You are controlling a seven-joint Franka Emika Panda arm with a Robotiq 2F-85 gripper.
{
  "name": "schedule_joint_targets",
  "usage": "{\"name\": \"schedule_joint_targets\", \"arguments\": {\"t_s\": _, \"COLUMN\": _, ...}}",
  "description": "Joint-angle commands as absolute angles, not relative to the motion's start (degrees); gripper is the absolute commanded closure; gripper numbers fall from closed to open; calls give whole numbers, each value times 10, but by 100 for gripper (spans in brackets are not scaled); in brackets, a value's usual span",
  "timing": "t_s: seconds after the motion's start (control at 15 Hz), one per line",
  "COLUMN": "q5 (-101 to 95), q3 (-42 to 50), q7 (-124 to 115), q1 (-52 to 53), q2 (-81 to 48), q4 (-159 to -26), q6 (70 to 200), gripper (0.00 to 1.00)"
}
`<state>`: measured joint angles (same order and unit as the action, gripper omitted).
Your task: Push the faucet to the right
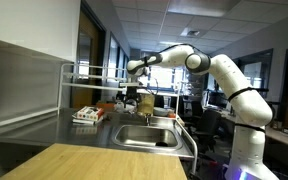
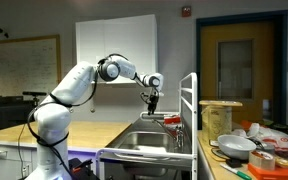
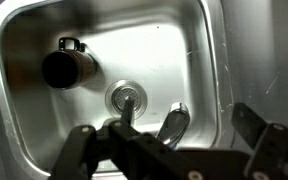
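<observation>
The robot's gripper hangs above the basin [image 1: 134,140] with the slim spout between its spread fingers, and it needs to move down around the spout's end and close.
The faucet's [image 3: 174,122] slim grey-metal spout reaches over the steel sink basin [image 3: 184,50], close to the round drain [image 3: 125,97]. In the wrist view it lies between my gripper's [image 3: 169,135] two dark fingers, which are spread wide apart and hold nothing. In both exterior views the gripper [image 1: 141,96] [image 2: 152,99] hangs pointing down, a little above the basin [image 1: 134,140] [image 2: 134,141]. The faucet [image 2: 173,121] shows as a small tap at the basin's edge, below and beside the gripper. I cannot tell whether a finger touches it.
A dark cylindrical thing [image 3: 62,68] lies in the basin. A tall metal rack [image 1: 69,90] [image 2: 188,110] stands beside the sink. A red and white item [image 1: 86,114], a yellow container [image 2: 217,118] and bowls [image 2: 234,146] sit on the counter. A wooden tabletop [image 1: 84,160] is in front.
</observation>
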<state>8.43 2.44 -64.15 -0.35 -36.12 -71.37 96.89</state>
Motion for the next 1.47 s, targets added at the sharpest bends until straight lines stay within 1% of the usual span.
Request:
{"name": "schedule_joint_targets", "arguments": {"t_s": 0.0, "q5": 102, "q3": 34, "q7": -665, "q1": -11, "q2": -423, "q4": -627, "q6": 921, "gripper": 0}}
{"name": "schedule_joint_targets", "arguments": {"t_s": 0.47, "q5": 137, "q3": 33, "q7": -669, "q1": -38, "q2": -470, "q4": -615, "q6": 915, "gripper": 0}}
{"name": "schedule_joint_targets", "arguments": {"t_s": 0.53, "q5": 140, "q3": 33, "q7": -669, "q1": -40, "q2": -474, "q4": -615, "q6": 915, "gripper": 25}}
{"name": "schedule_joint_targets", "arguments": {"t_s": 0.6, "q5": 140, "q3": 34, "q7": -669, "q1": -41, "q2": -477, "q4": -615, "q6": 914, "gripper": 27}}
{"name": "schedule_joint_targets", "arguments": {"t_s": 0.67, "q5": 141, "q3": 35, "q7": -670, "q1": -41, "q2": -479, "q4": -614, "q6": 914, "gripper": 32}}
{"name": "schedule_joint_targets", "arguments": {"t_s": 0.93, "q5": 141, "q3": 37, "q7": -669, "q1": -44, "q2": -481, "q4": -613, "q6": 912, "gripper": 66}}
{"name": "schedule_joint_targets", "arguments": {"t_s": 1.2, "q5": 139, "q3": 40, "q7": -667, "q1": -45, "q2": -481, "q4": -613, "q6": 909, "gripper": 95}}
{"name": "schedule_joint_targets", "arguments": {"t_s": 1.33, "q5": 139, "q3": 40, "q7": -667, "q1": -44, "q2": -482, "q4": -611, "q6": 906, "gripper": 100}}
{"name": "schedule_joint_targets", "arguments": {"t_s": 1.4, "q5": 138, "q3": 41, "q7": -667, "q1": -44, "q2": -483, "q4": -609, "q6": 903, "gripper": 100}}
